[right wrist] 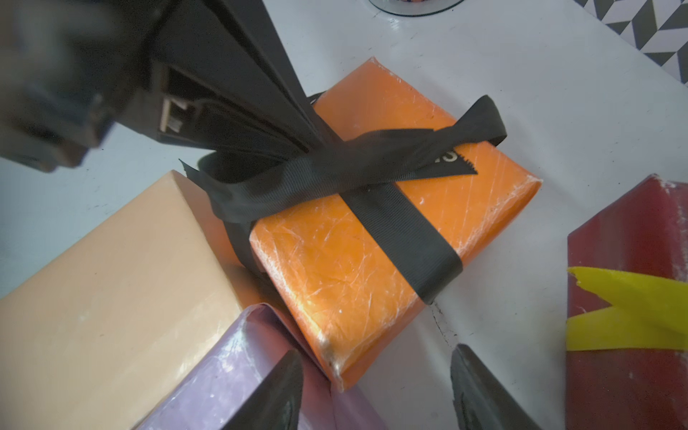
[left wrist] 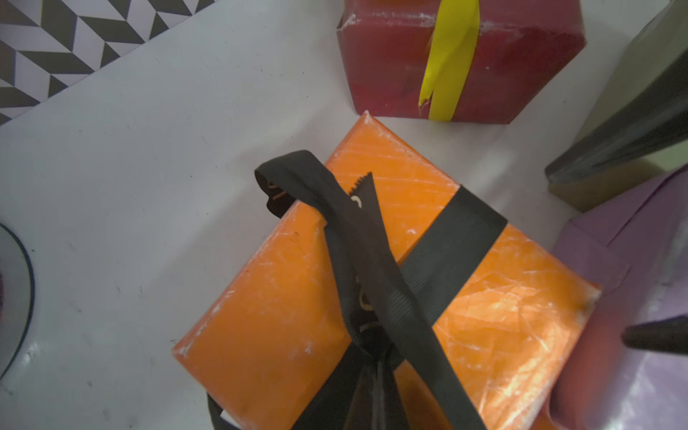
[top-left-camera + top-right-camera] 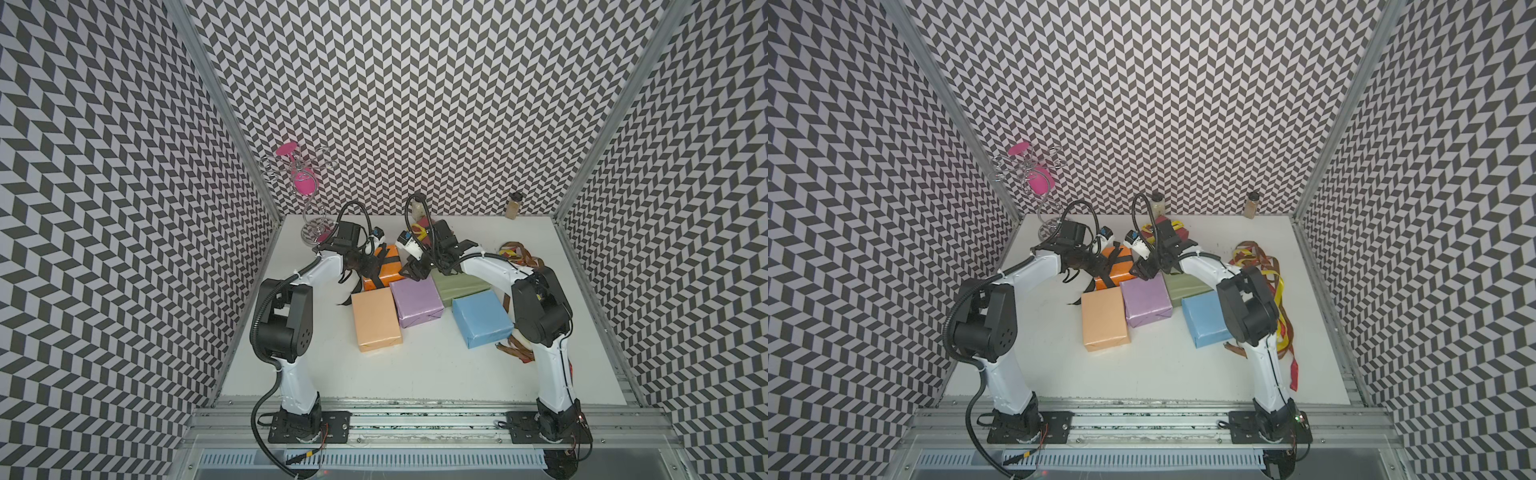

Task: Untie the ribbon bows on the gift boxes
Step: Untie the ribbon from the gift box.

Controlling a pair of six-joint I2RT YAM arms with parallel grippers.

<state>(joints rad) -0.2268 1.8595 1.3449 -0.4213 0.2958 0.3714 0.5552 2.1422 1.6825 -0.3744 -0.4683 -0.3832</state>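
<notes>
My left gripper rises off the orange box [image 3: 388,272] next. It then moves toward the wire stand to release the bow, since bare tabletop lies on that side of it.
An orange gift box [image 3: 388,272] [image 2: 283,298] sits at the back of the table, tied with a black ribbon bow [image 2: 372,242] [image 1: 335,167] with white lettering. My left gripper [image 3: 362,262] [image 2: 376,368] is shut on that bow at its knot. My right gripper [image 3: 411,272] [image 1: 376,352] hangs open above the near corner of the orange box and the lilac box [image 3: 417,301]. Behind stands a dark red box [image 2: 391,67] with a yellow ribbon [image 2: 446,67]. The peach [image 3: 376,320], sage green [image 3: 457,284] and light blue [image 3: 482,318] boxes carry no ribbon.
Loose ribbons [image 3: 1258,266] lie in a heap at the table's right side, partly under my right arm. A wire stand with a pink glass [image 3: 305,183] is at the back left. Two spice jars [image 3: 513,205] [image 3: 1157,202] stand against the back wall.
</notes>
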